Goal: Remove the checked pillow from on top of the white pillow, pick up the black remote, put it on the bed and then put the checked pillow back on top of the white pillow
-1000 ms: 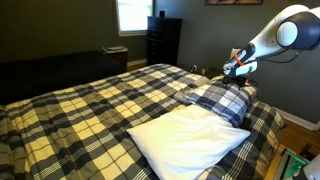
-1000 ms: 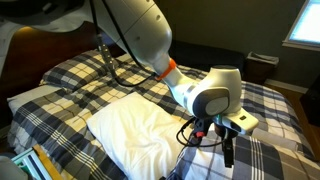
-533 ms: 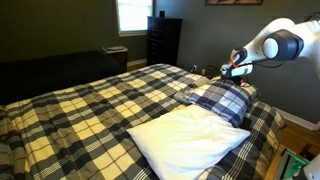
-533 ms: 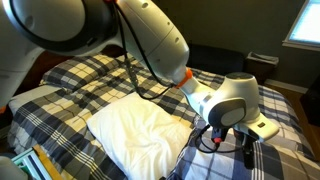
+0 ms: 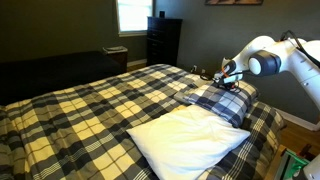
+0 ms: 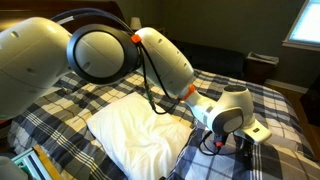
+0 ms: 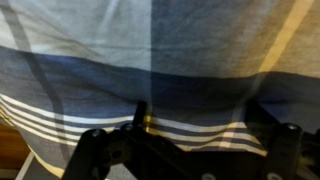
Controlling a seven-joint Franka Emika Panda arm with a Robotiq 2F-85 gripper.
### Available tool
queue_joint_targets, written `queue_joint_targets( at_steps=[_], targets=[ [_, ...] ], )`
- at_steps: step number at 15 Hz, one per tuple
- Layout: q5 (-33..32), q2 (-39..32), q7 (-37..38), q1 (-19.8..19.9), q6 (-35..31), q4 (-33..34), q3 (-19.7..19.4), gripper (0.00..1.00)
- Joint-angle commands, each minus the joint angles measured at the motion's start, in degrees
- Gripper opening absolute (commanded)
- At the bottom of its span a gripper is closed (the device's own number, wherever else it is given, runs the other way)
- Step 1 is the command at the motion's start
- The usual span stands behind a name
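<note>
My parted fingers already have the checked pillow's plaid cloth between them, so I will lower my gripper a little onto the checked pillow's far side (image 5: 226, 87) (image 7: 195, 112) and close it there.
The white pillow (image 5: 190, 140) lies bare at the near end of the bed (image 5: 90, 110) and shows in both exterior views (image 6: 135, 130). The checked pillow (image 5: 218, 102) lies just behind it, touching its far edge, not on top of it. My gripper (image 5: 228, 78) hangs low over the checked pillow's far side, close to the cover (image 6: 243, 150). In the wrist view its fingers (image 7: 193, 115) stand apart with only navy, white and yellow bedcover (image 7: 160, 60) between them. The black remote does not show in any view.
A dark dresser (image 5: 163, 40) and a window (image 5: 130, 15) are at the far wall. A low dark bench (image 5: 60, 68) runs along the bed's far side. My arm (image 6: 100, 50) arches over the bed. A metal frame stands beside the bed's near corner.
My gripper has come down and moved a little inward, from above the checked pillow to close over the cover at its far side. The pillows have not moved.
</note>
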State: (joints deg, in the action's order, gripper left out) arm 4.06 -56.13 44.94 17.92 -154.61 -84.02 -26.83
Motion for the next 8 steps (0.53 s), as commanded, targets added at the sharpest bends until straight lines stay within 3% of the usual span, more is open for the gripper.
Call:
queue_joint_targets(
  at_steps=[1, 8],
  targets=[
    [1.3, -6.6, 1.8, 1.4, 2.0, 7.9, 0.3, 0.74],
    [1.6, -8.5, 1.1, 4.0, 8.2, 13.2, 2.1, 0.22]
  ],
)
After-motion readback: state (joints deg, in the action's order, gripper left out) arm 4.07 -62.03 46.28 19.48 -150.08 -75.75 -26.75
